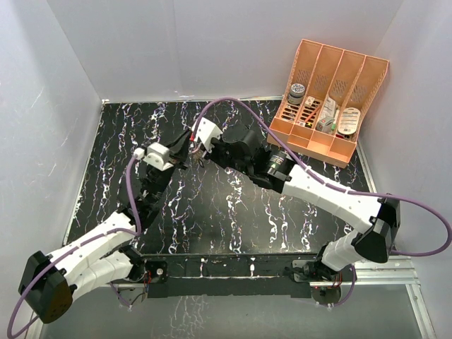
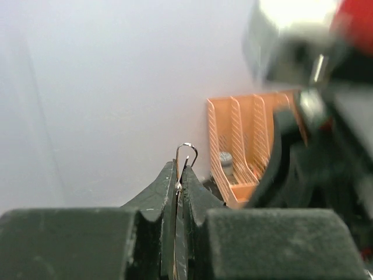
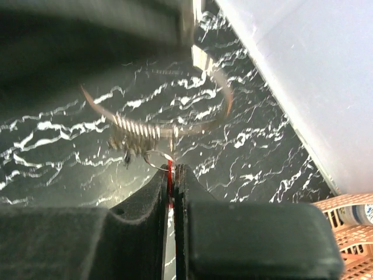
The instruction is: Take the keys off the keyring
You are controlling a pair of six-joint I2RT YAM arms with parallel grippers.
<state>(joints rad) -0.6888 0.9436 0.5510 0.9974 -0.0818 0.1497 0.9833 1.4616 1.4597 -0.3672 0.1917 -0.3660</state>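
My right gripper will move away from the keyring (image 2: 186, 150) next. Then it will go down to the bare tabletop below and to its right in the top view, and let go of the key.
My two grippers meet above the middle back of the black marbled table (image 1: 233, 212). My left gripper (image 1: 181, 152) (image 2: 179, 172) is shut on the keyring (image 2: 186, 150), whose thin silver wire loop sticks out above the tips. In the right wrist view the keyring (image 3: 224, 99) is a large blurred arc with a bunch of grey keys (image 3: 135, 135) stacked on it. My right gripper (image 1: 200, 147) (image 3: 173, 170) is shut on the red-headed key (image 3: 170, 175), which hangs from the arc by a small silver ring (image 3: 152, 158). In the top view the keys are a small dark bunch just below the fingertips.
An orange slotted organizer (image 1: 332, 150) holding small items stands at the back right, and also shows in the left wrist view (image 2: 233, 134) and the right wrist view (image 3: 349, 219). White walls enclose the table. A purple cable (image 1: 240, 104) arcs over the right arm.
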